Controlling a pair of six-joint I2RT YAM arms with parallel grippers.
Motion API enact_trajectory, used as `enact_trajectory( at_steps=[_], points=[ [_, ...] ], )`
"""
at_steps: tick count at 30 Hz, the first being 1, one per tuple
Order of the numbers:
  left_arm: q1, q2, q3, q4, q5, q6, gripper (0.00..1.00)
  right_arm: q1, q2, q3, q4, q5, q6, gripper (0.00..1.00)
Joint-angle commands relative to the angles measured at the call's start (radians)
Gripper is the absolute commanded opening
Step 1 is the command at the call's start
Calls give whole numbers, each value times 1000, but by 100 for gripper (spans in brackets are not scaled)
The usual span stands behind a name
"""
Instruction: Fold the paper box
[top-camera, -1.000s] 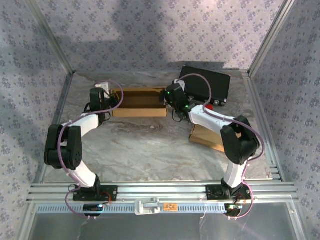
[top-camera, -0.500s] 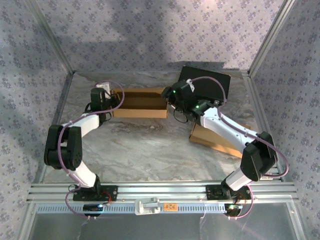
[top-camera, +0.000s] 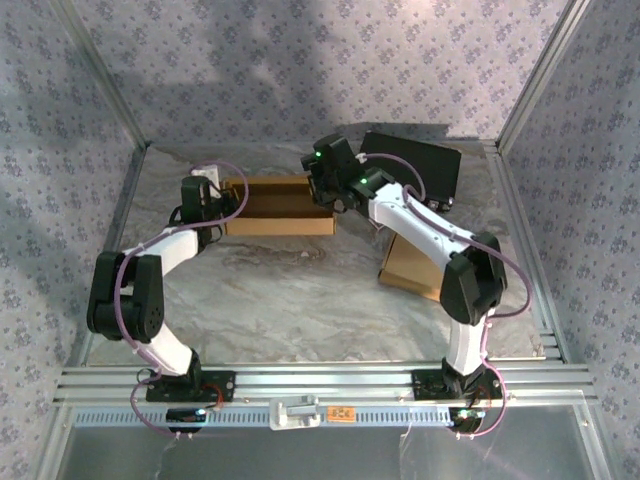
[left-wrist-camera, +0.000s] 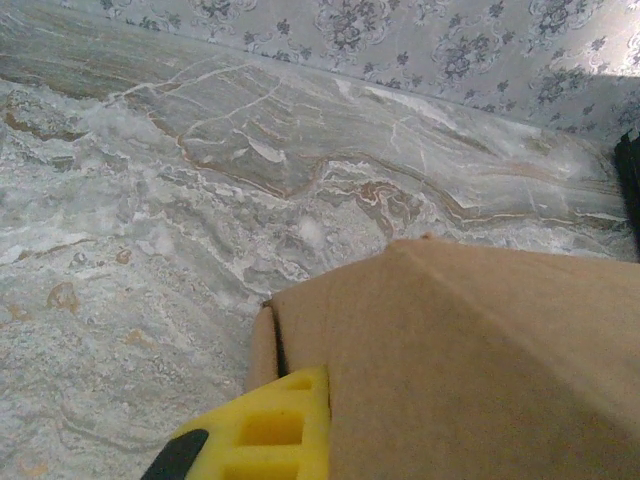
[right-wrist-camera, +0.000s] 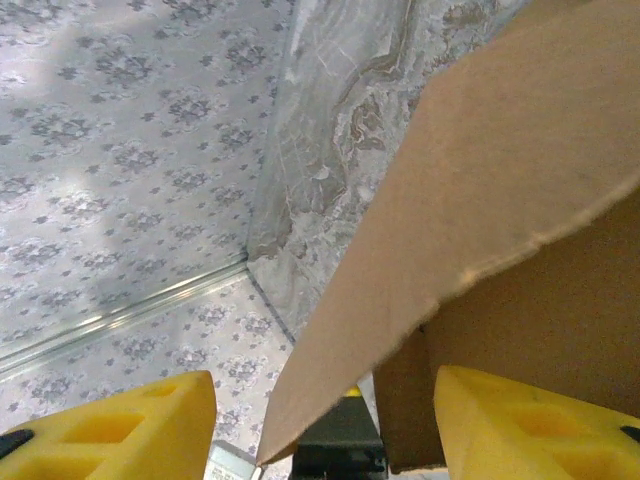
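Note:
My right gripper should next reach the raised flap's end, then close its yellow fingers on it.
The brown paper box (top-camera: 278, 206) lies open-topped near the back of the table. My left gripper (top-camera: 213, 203) is at its left end, shut on the end wall. In the left wrist view one yellow finger (left-wrist-camera: 262, 432) presses flat against the cardboard (left-wrist-camera: 480, 350). My right gripper (top-camera: 326, 190) hovers at the box's right end, open. Its two yellow fingers (right-wrist-camera: 110, 425) stand wide apart in the right wrist view. A raised flap (right-wrist-camera: 480, 170) slants between them, touching neither.
A black case (top-camera: 415, 168) sits at the back right, close behind the right wrist. A flat piece of cardboard (top-camera: 408, 270) lies under the right forearm. Patterned walls and metal posts close in the marble table (top-camera: 290, 290) on three sides.
The right arm has swung left and back, bringing its gripper from the box's right side up over that end, jaws narrowing slightly. The left arm and box stay still.

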Motion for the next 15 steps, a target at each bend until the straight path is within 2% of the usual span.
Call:
enact_trajectory(
  at_steps=[1,4,10,15],
  points=[
    [-13,-11,-25,-92,-1,-6,5,-1,40,65,-69,8,65,57],
    [-16,-15,-26,-92,-2,-4,5,-9,74,107,-88,15,52,50],
    [-17,-19,-19,-97,-8,-5,5,-7,96,109,-96,8,52,16],
    [-18,-38,-25,-91,-14,2,7,-13,83,50,-86,-16,75,0]
  ],
)
